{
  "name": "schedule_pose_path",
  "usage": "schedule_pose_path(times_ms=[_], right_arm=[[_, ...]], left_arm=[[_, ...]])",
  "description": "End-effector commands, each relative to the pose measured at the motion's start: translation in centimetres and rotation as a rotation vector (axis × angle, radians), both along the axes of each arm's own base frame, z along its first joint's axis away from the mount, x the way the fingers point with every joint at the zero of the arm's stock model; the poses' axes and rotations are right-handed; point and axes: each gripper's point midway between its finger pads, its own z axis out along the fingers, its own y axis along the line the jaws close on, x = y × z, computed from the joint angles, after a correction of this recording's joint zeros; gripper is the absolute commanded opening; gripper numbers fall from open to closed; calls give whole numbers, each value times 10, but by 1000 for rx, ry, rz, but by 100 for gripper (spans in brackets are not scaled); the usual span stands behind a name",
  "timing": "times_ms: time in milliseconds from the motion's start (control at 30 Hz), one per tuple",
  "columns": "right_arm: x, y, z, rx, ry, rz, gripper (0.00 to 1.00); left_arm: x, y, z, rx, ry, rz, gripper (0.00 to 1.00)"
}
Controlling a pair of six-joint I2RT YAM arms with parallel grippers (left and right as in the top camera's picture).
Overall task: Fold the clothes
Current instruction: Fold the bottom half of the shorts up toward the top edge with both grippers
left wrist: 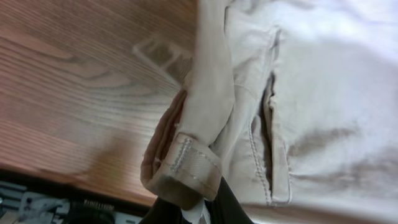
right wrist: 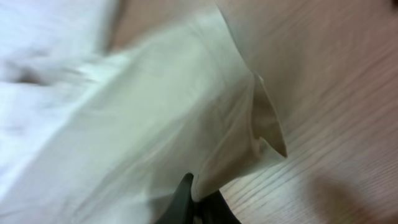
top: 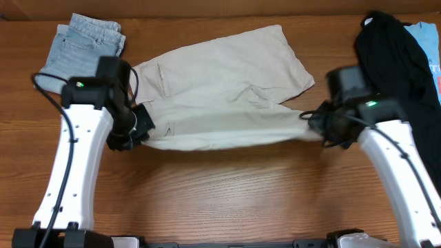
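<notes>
The shorts' other leg lies flat beyond the lifted near one, so my left gripper will move outward over the waistband's far end (top: 142,71) and release its corner there.
The clothes, pale beige shorts (top: 227,76), lie spread across the middle back of the wooden table. The near leg is stretched between both grippers and lifted a little. My left gripper (top: 143,131) is shut on the waistband corner (left wrist: 186,171) at the left end. My right gripper (top: 311,124) is shut on the leg hem (right wrist: 230,168) at the right end. The other leg points toward the back right. A pocket slit (left wrist: 267,118) shows in the left wrist view.
A folded faded-blue denim garment (top: 84,45) lies at the back left. A black garment (top: 396,48) over something light blue (top: 427,38) sits at the back right. Bare wooden tabletop (top: 234,193) runs along the front.
</notes>
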Motion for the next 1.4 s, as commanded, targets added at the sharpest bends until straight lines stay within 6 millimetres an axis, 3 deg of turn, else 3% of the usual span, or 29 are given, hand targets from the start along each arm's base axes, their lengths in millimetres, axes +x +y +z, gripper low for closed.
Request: schedule_pose_path(times_ms=[0,133,400,500,633,833,967,1133,1200,1367], right_arm=[[11,-29,59,-107,-126,49,4],[-2,-31,90,-107,-159,59,4],[-48,-29,128,-67,-252,67,4],[-58,-29,135,-57,-282,72,4],[-54,-28,134,-64,-281,95,4],[-11,-22,112,-80,-229,169,4],[29,-16,89,-82,-200,211,4],[89,-8,53,-87,-212,263,4],[125,-4,34,-98,-249,284,4],[177,10,8,-62,-334,322,4]], left_arm=[[3,15,37,71,-66,-47,4],[-11,15,61,73,-74,-68,4],[-37,14,89,64,-153,-82,4],[-43,14,97,64,-191,-80,4],[-44,14,97,65,-191,-80,4],[-46,22,64,105,-100,-48,4],[-31,22,34,108,-99,-36,4],[4,31,-3,161,-163,15,4],[28,39,-21,204,-207,45,4],[67,51,-40,274,-266,68,7]])
